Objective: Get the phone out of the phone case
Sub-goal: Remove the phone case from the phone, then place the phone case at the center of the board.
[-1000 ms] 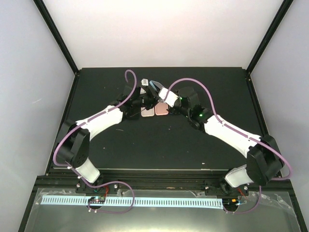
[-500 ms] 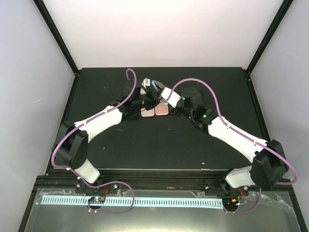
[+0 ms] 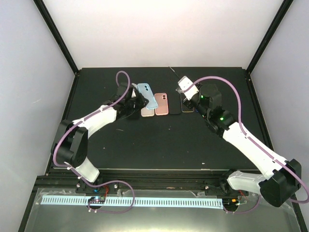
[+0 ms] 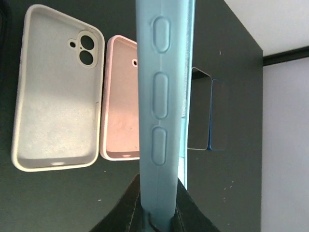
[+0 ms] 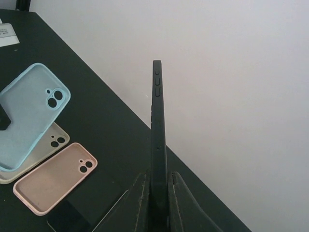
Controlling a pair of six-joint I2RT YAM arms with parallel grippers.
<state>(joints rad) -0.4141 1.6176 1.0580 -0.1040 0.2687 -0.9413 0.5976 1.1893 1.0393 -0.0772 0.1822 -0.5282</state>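
Observation:
Bare tabletop lies down and to the left in the top view, so the robot's left gripper will carry the empty case there, lower it flat and let go of it.
My left gripper [image 3: 138, 101] [image 4: 159, 215] is shut on the lower end of a light blue phone case [image 3: 147, 95] [image 4: 161, 92], seen edge-on in the left wrist view. In the right wrist view the case [image 5: 28, 113] shows its empty inside. My right gripper [image 3: 184, 90] [image 5: 158, 203] is shut on a black phone [image 5: 157, 125], held upright and edge-on above the table, well to the right of the case. In the top view the phone is only a thin dark line [image 3: 174, 73].
Lying in a row on the black table [image 3: 159, 140] are a cream case [image 4: 55, 92] [image 5: 54, 139], a pink case [image 3: 162, 105] [image 4: 120, 101] [image 5: 53, 179] and two dark phones [image 3: 175, 107] [image 3: 188, 103]. White walls rise behind the table.
The two grippers were close together over the row. Now they are apart: the right gripper has moved right with the black phone, and the left gripper keeps the blue case.

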